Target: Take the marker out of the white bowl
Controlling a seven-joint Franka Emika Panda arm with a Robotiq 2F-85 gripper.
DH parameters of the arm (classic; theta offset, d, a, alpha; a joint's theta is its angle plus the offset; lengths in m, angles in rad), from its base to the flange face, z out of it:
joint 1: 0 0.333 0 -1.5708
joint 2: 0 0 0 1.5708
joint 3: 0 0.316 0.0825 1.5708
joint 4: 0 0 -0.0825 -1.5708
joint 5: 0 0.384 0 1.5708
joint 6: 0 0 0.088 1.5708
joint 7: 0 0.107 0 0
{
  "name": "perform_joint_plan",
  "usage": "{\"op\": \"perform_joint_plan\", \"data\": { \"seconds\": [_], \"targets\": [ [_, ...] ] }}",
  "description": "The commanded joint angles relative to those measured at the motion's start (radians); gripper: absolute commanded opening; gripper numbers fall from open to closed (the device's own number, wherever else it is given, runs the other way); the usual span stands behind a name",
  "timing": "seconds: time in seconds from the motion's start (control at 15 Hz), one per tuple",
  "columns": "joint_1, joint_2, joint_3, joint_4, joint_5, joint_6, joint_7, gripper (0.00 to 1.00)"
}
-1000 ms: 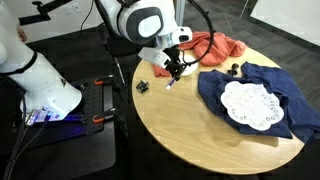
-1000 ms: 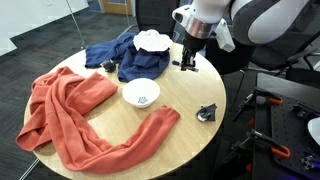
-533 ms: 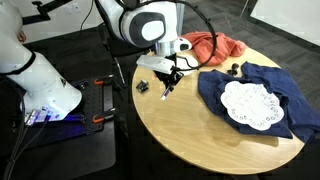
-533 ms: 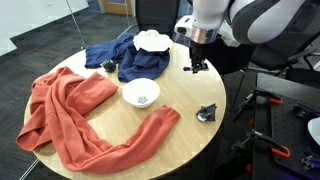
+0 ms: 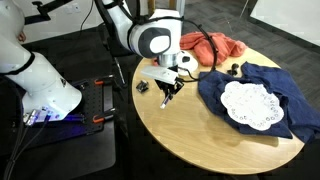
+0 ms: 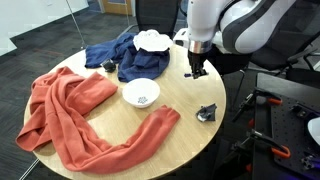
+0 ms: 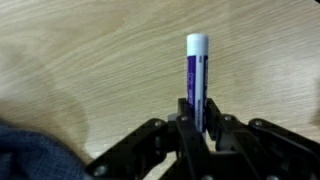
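The gripper moves down to the bare wood below the marker [image 5: 169, 126] next, since that spot is clear and apart from the white bowl. It then opens to release the marker.
My gripper [image 7: 200, 118] is shut on the marker [image 7: 197, 78], a dark purple stick with a whitish end that points away from the jaws over bare wood. In both exterior views the gripper [image 5: 168, 92] [image 6: 196, 71] hangs low over the round table near its edge, apart from the white bowl [image 6: 141, 93]. The bowl stands near the table's middle, beside the red cloth. The arm partly hides the bowl in the exterior view with the white robot base.
A red cloth [image 6: 78, 112] covers one side of the wooden table [image 6: 185, 135]. A blue cloth [image 5: 255, 85] carries a white lace doily [image 5: 249, 104]. A small black clip-like object [image 6: 207, 113] lies near the table edge.
The gripper has carried the marker away from the bowl, towards the table edge, and lower over the wood.
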Motion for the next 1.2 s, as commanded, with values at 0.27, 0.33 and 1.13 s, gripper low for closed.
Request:
{"op": "perform_joint_plan", "data": {
  "seconds": [0.27, 0.33, 1.13],
  "targets": [
    [-0.014, 0.094, 0.020, 0.072, -0.019, -0.002, 0.014, 0.44],
    [-0.011, 0.097, 0.017, 0.076, -0.023, -0.001, 0.017, 0.45],
    [0.001, -0.042, -0.003, 0.039, -0.107, 0.013, 0.060, 1.00]
  ]
}}
